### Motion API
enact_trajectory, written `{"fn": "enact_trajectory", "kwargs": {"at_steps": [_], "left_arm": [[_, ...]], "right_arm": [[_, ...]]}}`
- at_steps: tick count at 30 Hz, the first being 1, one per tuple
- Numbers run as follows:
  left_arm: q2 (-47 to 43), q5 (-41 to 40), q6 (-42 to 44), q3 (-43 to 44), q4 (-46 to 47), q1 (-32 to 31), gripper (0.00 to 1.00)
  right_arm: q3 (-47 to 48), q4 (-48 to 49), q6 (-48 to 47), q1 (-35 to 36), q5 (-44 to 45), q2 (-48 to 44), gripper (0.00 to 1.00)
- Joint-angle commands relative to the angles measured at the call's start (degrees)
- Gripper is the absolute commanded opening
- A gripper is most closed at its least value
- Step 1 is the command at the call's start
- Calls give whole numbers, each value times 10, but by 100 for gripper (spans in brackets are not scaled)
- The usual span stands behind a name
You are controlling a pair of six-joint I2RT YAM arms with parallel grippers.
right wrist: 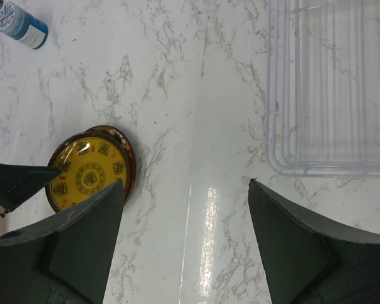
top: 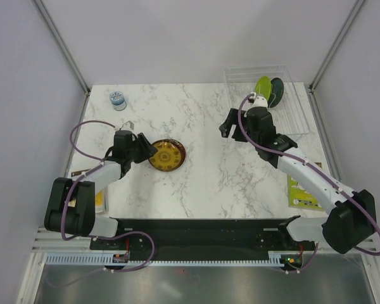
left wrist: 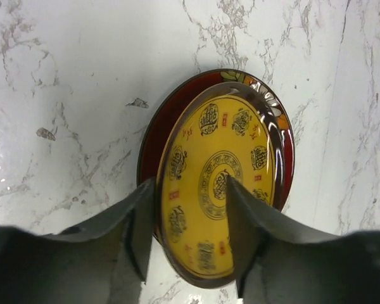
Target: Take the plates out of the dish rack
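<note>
The robot's right gripper will next move outward over the rack (top: 294,111), turning, and lower its open fingers astride the lime green plate's upper rim (top: 268,86), because that plate stands upright.
The amber-brown plate (left wrist: 215,145) lies stacked on the red floral plate (left wrist: 168,123) on the marble table, left of centre (top: 166,155). My left gripper (left wrist: 189,183) is open. Its jaws straddle the amber plate's near rim, one finger outside the edge and one over the plate's middle. The lime green plate (top: 262,85) and the dark teal-blue plate (top: 277,90) stand in the clear plastic dish rack (top: 294,111) at the back right. My right gripper (right wrist: 185,183) is open and empty over bare table, between the stack (right wrist: 88,174) and the rack (right wrist: 329,95).
A small blue-grey round container (top: 118,99) stands at the back left and also shows in the right wrist view (right wrist: 22,25). A green-and-white card (top: 303,190) lies at the right edge under the right arm. Grey walls enclose the table.
</note>
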Motion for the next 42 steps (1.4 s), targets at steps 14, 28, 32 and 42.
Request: {"fn": "enact_trajectory", "kwargs": {"at_steps": [14,28,32,42], "left_arm": [[-94,-116,22,43,-117,3,84],[-129,-27,46,99,-105,0,84],[-118,-30,53,99,-98,0,84],[-103,-19,54,97,-93,0,84]], "right_arm": [[309,-85,-158,-115,284,224,93],[657,-90,-252,-203,274,578,86],[684,-92,-270,-213,254,615,74],[656,-89,-257,-242,192,628,14]]}}
